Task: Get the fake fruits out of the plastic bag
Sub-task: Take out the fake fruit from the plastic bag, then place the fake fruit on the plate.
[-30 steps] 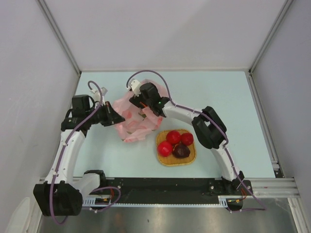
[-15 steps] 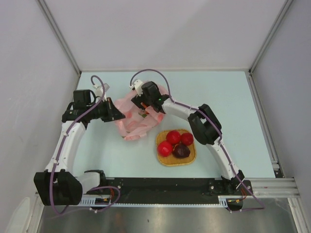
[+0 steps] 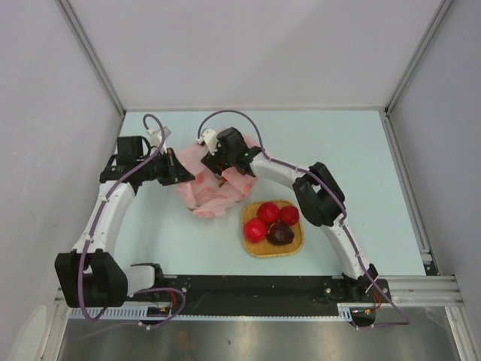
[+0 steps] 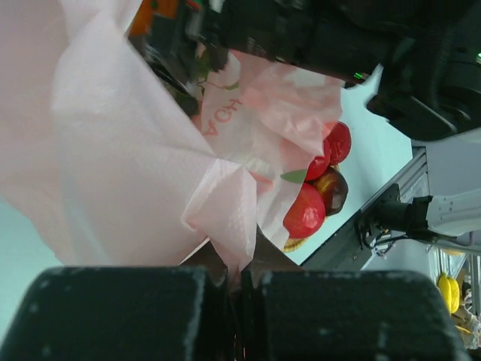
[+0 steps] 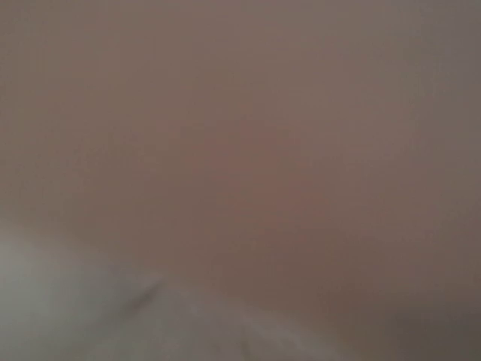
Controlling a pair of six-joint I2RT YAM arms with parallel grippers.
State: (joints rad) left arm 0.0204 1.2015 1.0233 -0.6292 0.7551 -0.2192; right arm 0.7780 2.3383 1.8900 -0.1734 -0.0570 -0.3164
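Note:
I will lift my right gripper next, move it back and right in the top view to the woven plate's bare edge beside the purple fruit, lower it and release.
The pink plastic bag [image 3: 204,192] lies left of centre. My left gripper [image 3: 183,177] is shut on a fold of its left edge; in the left wrist view the fold [image 4: 225,218] runs down between the closed fingers [image 4: 150,316]. My right gripper [image 3: 222,170] reaches into the bag's mouth from the right side, its fingertips hidden by plastic. The right wrist view is only a pink-brown blur. Three red fruits [image 3: 268,212] and the dark purple one [image 3: 280,234] sit on the woven mat [image 3: 294,243]. An orange patch [image 4: 152,10] shows inside the bag; the green fruit is hidden.
The mat lies right of the bag, near the front edge. Grey walls close the table on the left, far and right sides. The right arm's elbow [image 3: 319,194] hangs over the table right of the mat. The black base rail [image 3: 248,287] runs along the front.
My left gripper has drawn the bag's edge a little farther back. My right gripper has dropped and shifted slightly to the front, deeper into the bag's mouth. The bag has bunched up.

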